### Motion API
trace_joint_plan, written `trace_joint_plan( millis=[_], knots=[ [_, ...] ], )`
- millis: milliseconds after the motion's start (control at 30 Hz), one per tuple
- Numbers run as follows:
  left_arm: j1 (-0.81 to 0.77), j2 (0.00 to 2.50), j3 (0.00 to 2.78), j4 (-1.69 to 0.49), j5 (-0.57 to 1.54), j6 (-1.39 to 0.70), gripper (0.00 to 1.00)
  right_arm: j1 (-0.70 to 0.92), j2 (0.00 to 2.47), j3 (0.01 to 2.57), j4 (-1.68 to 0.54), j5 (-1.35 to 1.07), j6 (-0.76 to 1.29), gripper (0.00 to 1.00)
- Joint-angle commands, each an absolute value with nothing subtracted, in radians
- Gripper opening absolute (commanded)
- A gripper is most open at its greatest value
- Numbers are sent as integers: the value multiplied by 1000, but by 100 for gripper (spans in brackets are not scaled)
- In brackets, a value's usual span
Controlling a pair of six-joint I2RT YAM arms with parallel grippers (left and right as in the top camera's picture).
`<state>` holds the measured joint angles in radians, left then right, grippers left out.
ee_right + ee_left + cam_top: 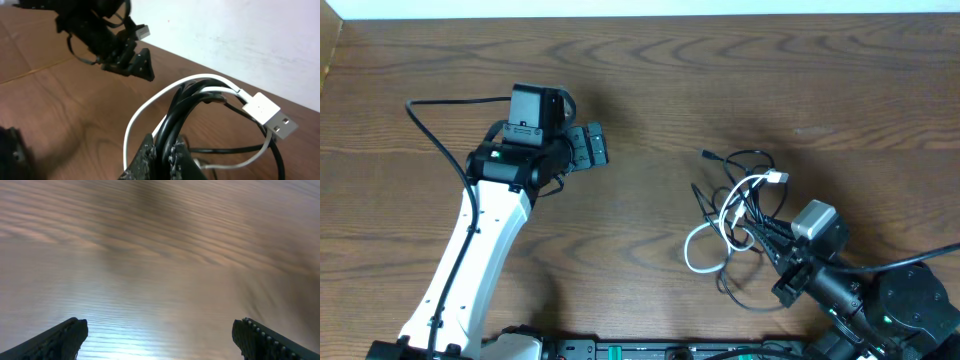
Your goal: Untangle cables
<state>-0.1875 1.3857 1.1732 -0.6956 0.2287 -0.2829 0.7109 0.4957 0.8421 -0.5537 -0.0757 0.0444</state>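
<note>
The table is clear and leaves room for the cords' loops. Next, my right gripper needs to lift the black cords, swing them outward over the bare table toward the wall [708, 106] and let go of them there.
The cables [735, 205] are a tangle of thin black and white cords held up over the table's right, with a white USB plug [777, 178] on top. My right gripper [765, 232] is shut on the black cords of the tangle. In the right wrist view the black cords [187, 112] run between the fingertips [162, 147], and the white cord with its USB plug [270, 114] loops past them. My left gripper [588, 147] is open and empty over bare table at the left, far from the cables. Its finger tips show wide apart in the left wrist view [160, 332].
The left arm [470, 250] reaches in from the lower left with a thick black lead [435, 140] looping off it. The right arm's wrist [890, 300] fills the lower right corner. The wooden table's far edge [640, 18] meets a white wall.
</note>
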Motion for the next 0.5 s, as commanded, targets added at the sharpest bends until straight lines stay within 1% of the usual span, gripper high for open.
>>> trace_joint_plan(
  millis=[0, 67, 167, 300, 367, 400, 467],
  knots=[
    [-193, 1391, 1188, -681, 580, -144, 98, 714, 537, 855, -512, -12, 43, 3],
    [-205, 1391, 1188, -679, 753, -67, 98, 714, 580, 855, -448, 38, 43, 4],
    [-229, 1391, 1188, -695, 902, -3, 98, 714, 663, 855, -286, 178, 35, 1],
    [-263, 1388, 1188, -750, 917, 83, 98, 707, 818, 855, 38, 331, 36, 1],
    [-266, 1383, 1188, -778, 841, 85, 98, 690, 917, 855, 196, 346, 36, 1],
    [-265, 1377, 1188, -793, 786, 81, 98, 681, 962, 856, 239, 345, 36, 3],
    [-261, 1365, 1188, -823, 675, 64, 98, 665, 1043, 856, 249, 332, 37, 19]
  ],
)
